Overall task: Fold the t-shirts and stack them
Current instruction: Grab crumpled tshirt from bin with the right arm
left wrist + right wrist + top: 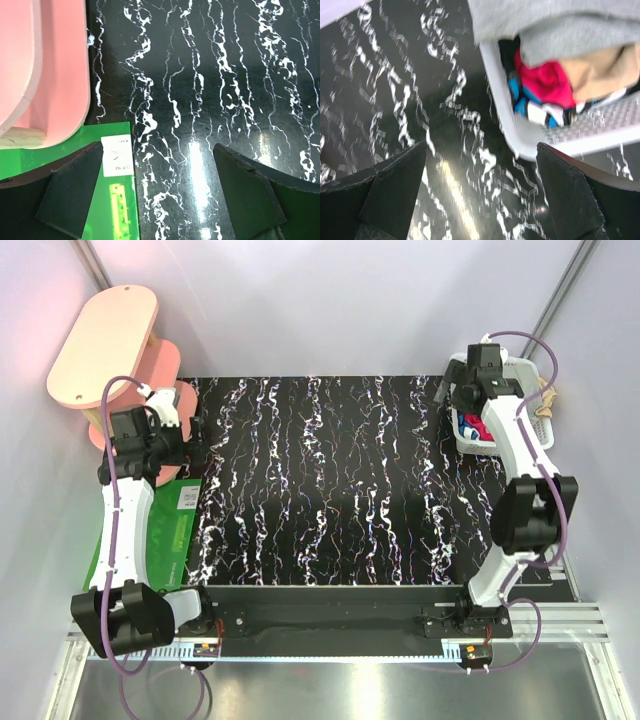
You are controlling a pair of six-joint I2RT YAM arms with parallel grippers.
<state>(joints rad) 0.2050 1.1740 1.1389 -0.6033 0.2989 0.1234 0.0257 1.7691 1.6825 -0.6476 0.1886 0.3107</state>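
The heather grey shirt's near edge [536,49] lies above the red and tan cloth, so my right gripper lowers and shifts over the basket's rim onto that edge next.
The t-shirts lie bunched in a white lattice basket [517,132] at the table's far right. In the right wrist view a heather grey shirt [560,22] hangs over the basket's rim, with red [545,80], tan [595,70] and blue [520,105] cloth under it. In the top view red cloth [472,424] shows in the basket [520,368]. My right gripper [480,192] [446,392] is open and empty over the black table, just left of the basket. My left gripper [157,195] [196,453] is open and empty at the table's left edge.
A green mat [112,200] [165,530] with a white label [116,156] lies at the left edge of the black marbled table [330,480]. A pink three-tier stand [105,340] [50,65] is at the far left. Walls close in behind and at both sides.
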